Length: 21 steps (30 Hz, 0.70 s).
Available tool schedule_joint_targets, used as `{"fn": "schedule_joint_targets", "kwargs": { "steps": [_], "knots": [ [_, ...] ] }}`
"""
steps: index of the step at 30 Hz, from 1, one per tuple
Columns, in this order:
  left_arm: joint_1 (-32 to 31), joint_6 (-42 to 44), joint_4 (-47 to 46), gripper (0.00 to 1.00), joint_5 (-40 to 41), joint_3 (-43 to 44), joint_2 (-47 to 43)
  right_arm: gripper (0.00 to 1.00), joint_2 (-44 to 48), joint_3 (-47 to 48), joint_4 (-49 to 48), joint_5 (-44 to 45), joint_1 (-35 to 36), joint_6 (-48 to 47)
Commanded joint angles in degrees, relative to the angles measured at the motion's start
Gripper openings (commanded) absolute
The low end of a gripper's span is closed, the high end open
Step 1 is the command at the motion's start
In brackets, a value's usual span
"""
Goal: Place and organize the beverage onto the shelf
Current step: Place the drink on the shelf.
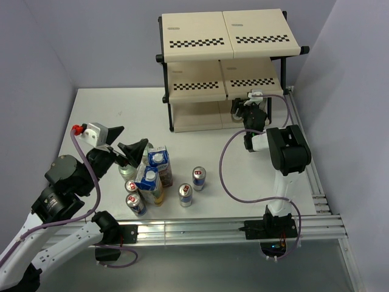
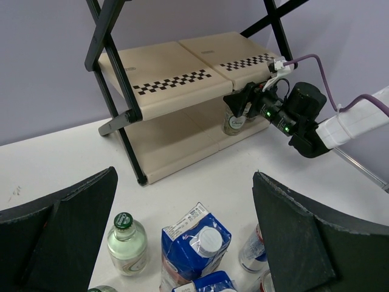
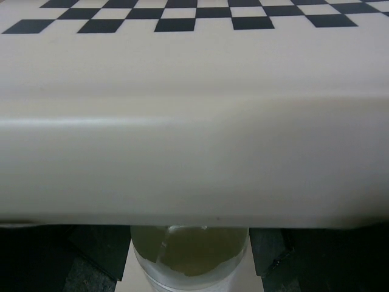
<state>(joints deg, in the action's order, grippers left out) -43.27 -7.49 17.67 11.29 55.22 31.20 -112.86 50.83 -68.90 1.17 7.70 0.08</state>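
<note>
Next, my right gripper eases slightly outward beneath the middle board's edge and releases the small clear bottle (image 3: 188, 258) onto the lowest board (image 3: 248, 280), as it is already upright there.
The shelf (image 1: 228, 42) stands at the back of the table. My right gripper (image 1: 240, 111) is shut on a small clear bottle (image 3: 188, 258) at the front of the lowest board, right half, under the middle board (image 3: 194, 121). The left wrist view shows this bottle (image 2: 233, 120) upright in the fingers. My left gripper (image 1: 126, 141) is open and empty above the drinks at front left: two blue-topped cartons (image 1: 159, 162) (image 1: 148, 179), a green-capped bottle (image 2: 127, 244) and several blue-and-silver cans (image 1: 199, 177). One carton (image 2: 197, 243) lies below and between my left fingers (image 2: 61, 231).
A purple cable (image 1: 226, 170) loops over the table from the right arm. Aluminium rails (image 1: 243, 228) run along the near and right edges. Grey walls close in the left, back and right sides.
</note>
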Motion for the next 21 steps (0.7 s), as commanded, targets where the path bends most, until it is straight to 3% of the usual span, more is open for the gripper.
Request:
{"fn": "schedule_joint_targets", "kwargs": {
  "steps": [1, 21],
  "knots": [
    [0.0, 1.2, -2.6, 0.99, -1.5, -0.4, -0.4, 0.0, -0.5, 3.3, -21.0, 1.6, -0.5, -0.6],
    [0.0, 0.9, -2.6, 1.0, -3.0, -0.8, 0.6, 0.0, -4.5, 5.2, -31.9, 5.2, -0.6, 5.4]
  ]
}}
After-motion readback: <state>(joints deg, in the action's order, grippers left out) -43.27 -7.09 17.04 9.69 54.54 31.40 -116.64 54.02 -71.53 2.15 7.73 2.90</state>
